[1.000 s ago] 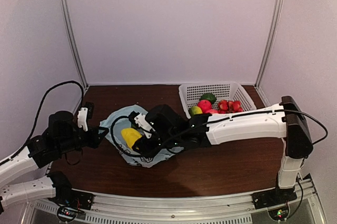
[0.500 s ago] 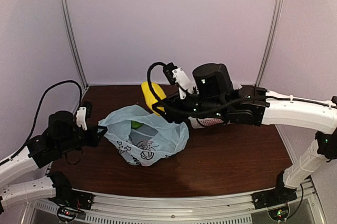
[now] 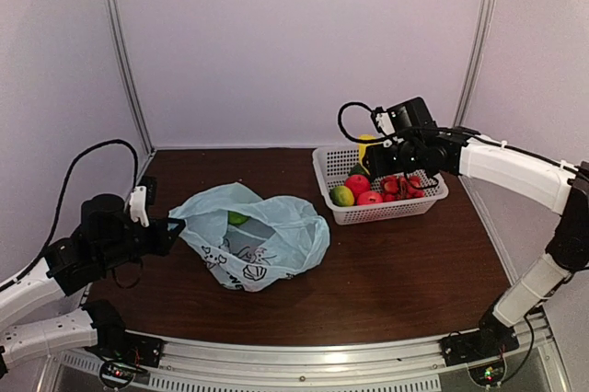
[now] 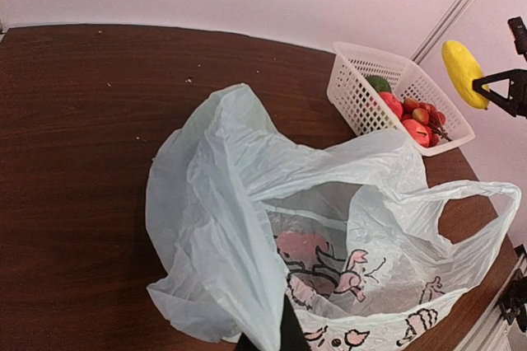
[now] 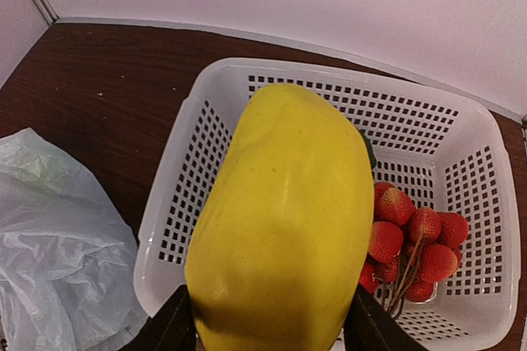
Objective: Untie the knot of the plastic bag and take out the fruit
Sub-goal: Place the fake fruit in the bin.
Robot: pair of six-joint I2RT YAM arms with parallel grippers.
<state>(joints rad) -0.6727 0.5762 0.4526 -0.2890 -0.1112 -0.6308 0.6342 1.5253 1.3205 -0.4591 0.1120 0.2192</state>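
Note:
My right gripper needs to lower the yellow fruit, still held high, to the basket space below beside the red round fruit next and let it go there.
The pale blue plastic bag (image 3: 267, 240) lies open at the table's middle left. My left gripper (image 3: 172, 230) is shut on the bag's left edge, which also shows in the left wrist view (image 4: 247, 285). The knot is out of view; one loop handle (image 4: 482, 203) hangs loose. Inside the bag sits a green fruit (image 3: 237, 218). My right gripper (image 5: 272, 330) is shut on a large yellow fruit (image 5: 284, 219), held above the white basket (image 5: 185, 161). The same yellow fruit (image 3: 366, 145) shows over the basket's back left part.
The white perforated basket (image 3: 419, 206) stands at the back right, holding a green-yellow apple (image 3: 342, 195), a red apple (image 3: 368, 197) and a cluster of red round fruit (image 5: 416, 244). Metal frame posts stand at the back corners. My right arm stretches over the basket from the right.
My right gripper has lifted the yellow fruit out of the bag and carried it up and right to above the basket. The left gripper has kept its hold on the bag's edge.

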